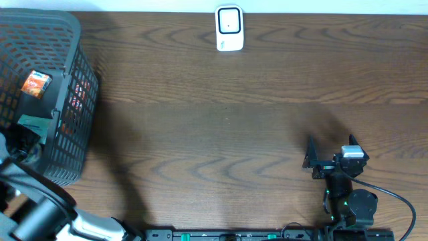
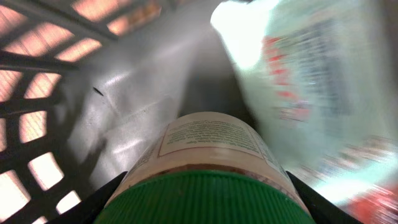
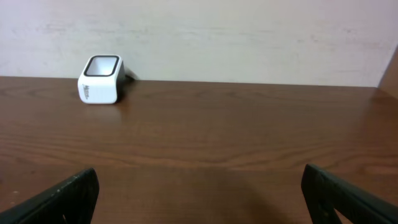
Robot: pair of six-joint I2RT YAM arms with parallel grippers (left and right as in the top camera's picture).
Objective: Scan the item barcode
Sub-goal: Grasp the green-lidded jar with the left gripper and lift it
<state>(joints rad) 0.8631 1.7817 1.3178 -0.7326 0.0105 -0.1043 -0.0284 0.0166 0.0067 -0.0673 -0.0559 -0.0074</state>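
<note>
My left gripper next needs to lift over the basket's side and go down to release the jar on the tabletop between basket (image 1: 73, 80) and scanner, because that part of the tabletop is bare.
A jar (image 2: 208, 155) with a ribbed green lid and a pale printed label lies inside the dark mesh basket (image 1: 73, 80) at the table's left end. My left gripper (image 2: 205, 179) reaches into the basket, and its black fingers (image 2: 99, 200) press on both sides of the jar just behind the lid. From overhead the left gripper (image 1: 23, 144) is seen over the basket's inside at the picture's left edge. The white barcode scanner (image 1: 229, 28) stands at the far middle edge, also in the right wrist view (image 3: 99, 79). My right gripper (image 1: 332, 148) rests open near the front right, holding nothing (image 3: 199, 193).
A crinkled printed bag (image 2: 311, 81) lies close to the right of the jar. An orange packet (image 1: 37, 84) and a teal item (image 1: 32, 124) also sit in the basket. Brown wooden table (image 1: 221, 134) stretches between basket, scanner and right arm.
</note>
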